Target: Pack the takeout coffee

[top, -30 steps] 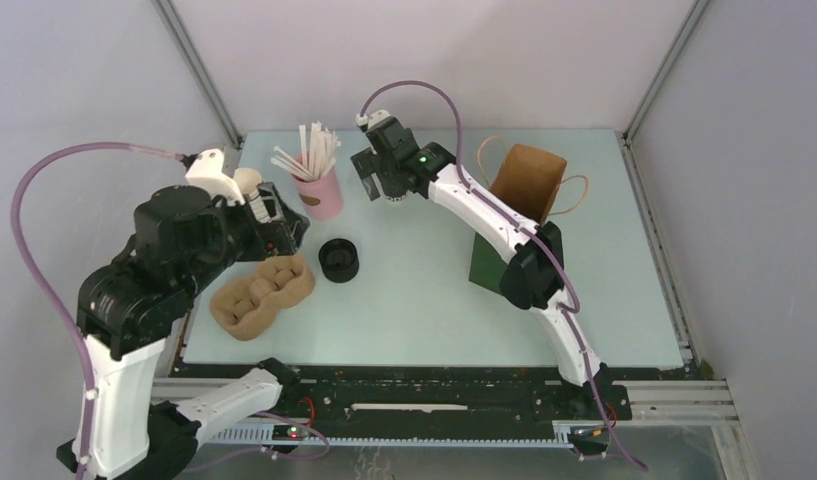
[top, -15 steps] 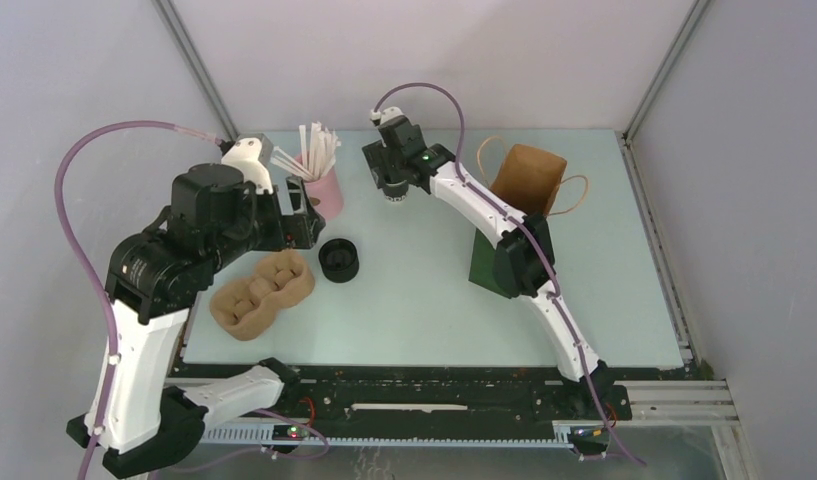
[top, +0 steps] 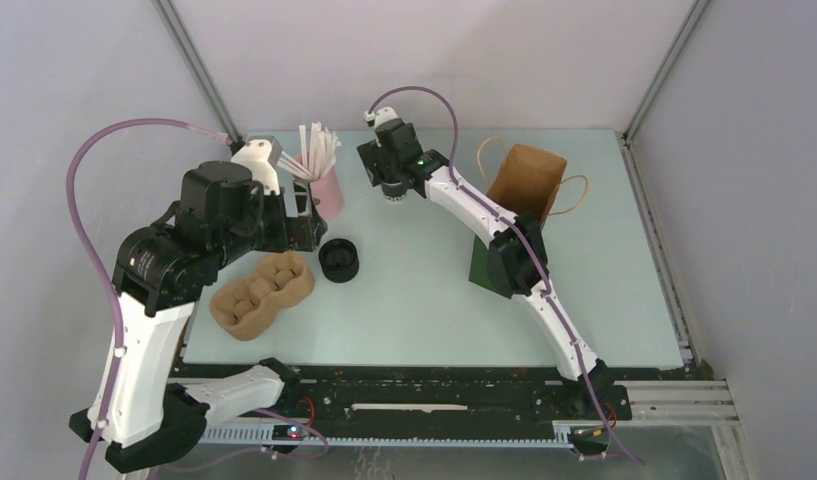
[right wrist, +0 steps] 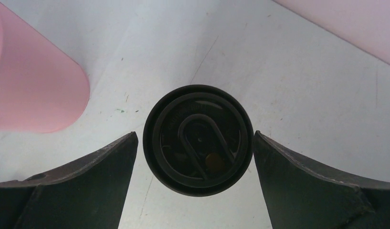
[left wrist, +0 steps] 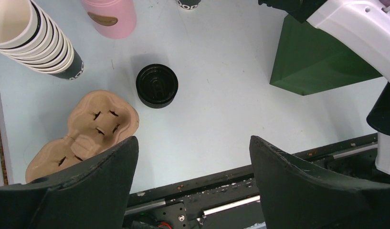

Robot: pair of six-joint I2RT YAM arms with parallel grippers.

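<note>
The round black lid is already between my fingers. Next, my right gripper needs to stay in place and close its fingers onto the lid's sides.
The takeout coffee (right wrist: 198,140), a small dark cup with a round black lid, stands at the back of the table. In the top view (top: 394,194) it is mostly hidden under my right gripper (top: 391,182). In the right wrist view, the right gripper (right wrist: 195,136) is open, with one finger on each side of the lid and small gaps to it. My left gripper (left wrist: 193,143) is open and empty, held high over the table's left part (top: 302,226). The paper bag (top: 527,180) stands open at the back right.
A squat stack of black lids (top: 338,259) (left wrist: 157,86) sits mid-left, beside a brown cup carrier (top: 262,293) (left wrist: 88,131). A pink cup of straws (top: 324,190) (right wrist: 30,90) stands left of the coffee. Stacked lidless cups (left wrist: 35,36) stand at the far left. The bag is green on the outside.
My left arm has lowered a little and shifted slightly right, toward the pink cup. My right gripper has shifted slightly left and back and settled over the coffee.
</note>
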